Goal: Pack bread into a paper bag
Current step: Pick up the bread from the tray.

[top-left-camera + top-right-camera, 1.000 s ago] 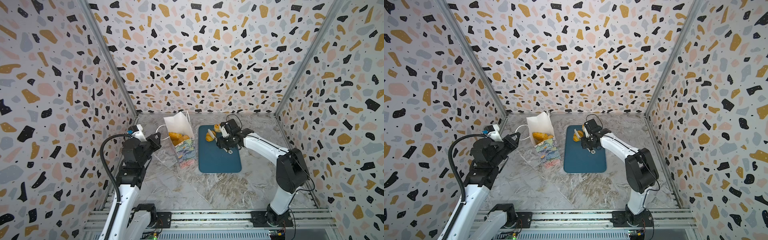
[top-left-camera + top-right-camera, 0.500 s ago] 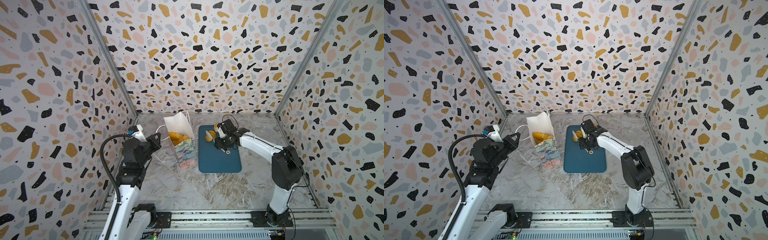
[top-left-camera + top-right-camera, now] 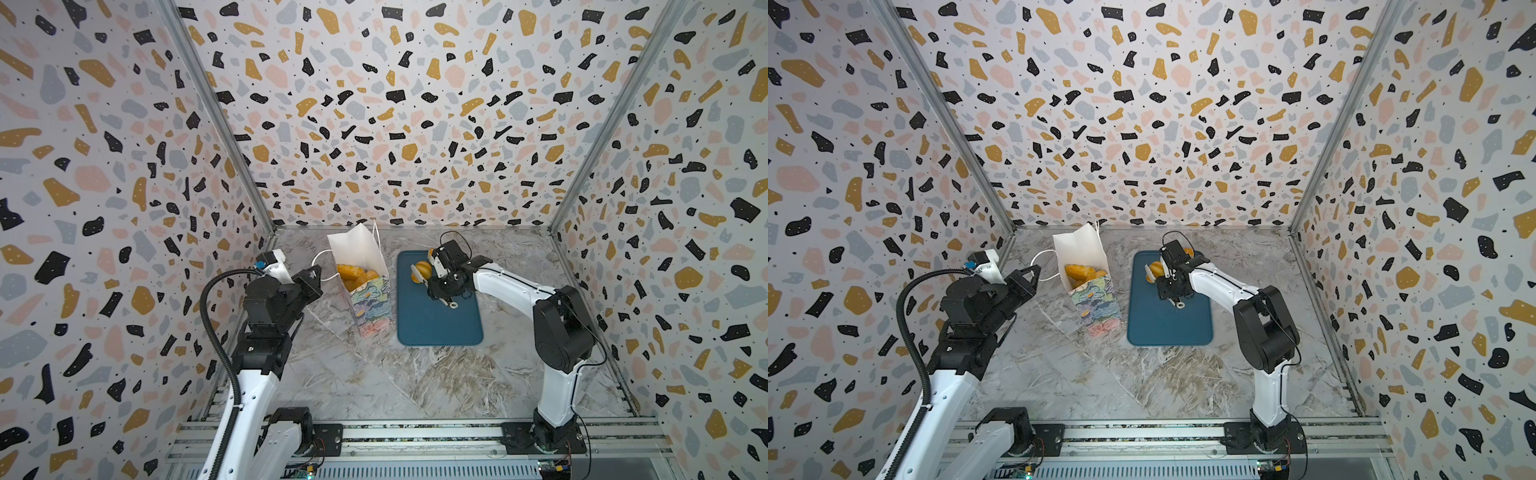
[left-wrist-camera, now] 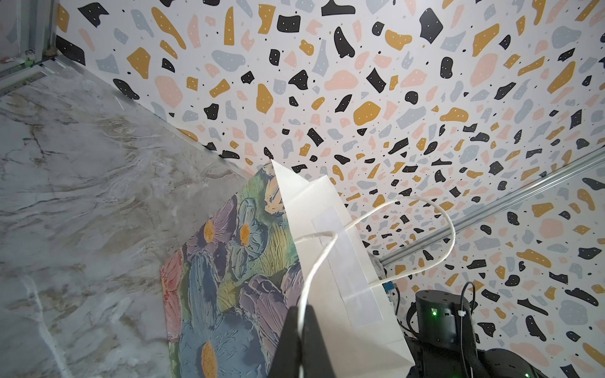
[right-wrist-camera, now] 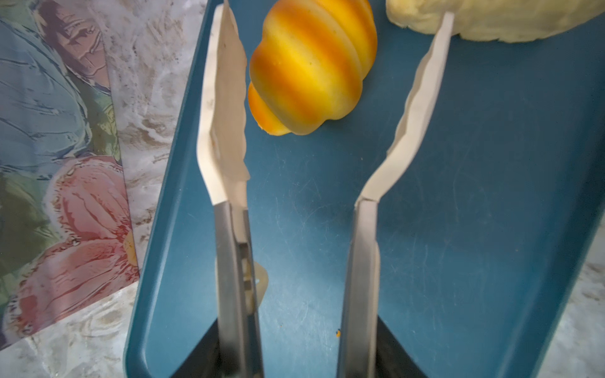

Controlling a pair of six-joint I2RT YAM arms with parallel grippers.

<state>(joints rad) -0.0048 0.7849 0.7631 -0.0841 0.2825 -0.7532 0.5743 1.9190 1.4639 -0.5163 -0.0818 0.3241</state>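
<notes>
My right gripper has the tongs' parted blades on either side of the roll, so next it needs to move slightly toward the paper bag and squeeze the tongs' metal handles over the striped orange roll [image 3: 422,268] [image 5: 314,72].
The paper bag [image 3: 368,291] [image 3: 1096,299] stands open left of the tray, with golden bread [image 3: 353,272] [image 3: 1081,272] inside. My left gripper [image 4: 300,314] [image 3: 313,276] is shut on the bag's white cord handle [image 4: 448,229]. My right gripper [image 5: 299,330] [image 3: 445,286] holds a pair of tongs [image 5: 229,229], its fingers still apart. The tongs' pale blades stand apart on either side of a striped orange roll [image 5: 314,72] [image 3: 422,268] [image 3: 1156,268] lying on the tray. A pale loaf [image 5: 491,19] lies beyond the far blade.
The dark-teal tray [image 3: 436,328] [image 3: 1167,328] lies on the marble floor, its near half bare. Another orange piece [image 3: 1188,251] shows behind the right wrist. Patterned walls close in the left, back and right sides.
The right arm has shifted slightly left with the tongs, bringing the blades to the striped roll. The left arm and the bag have not moved.
</notes>
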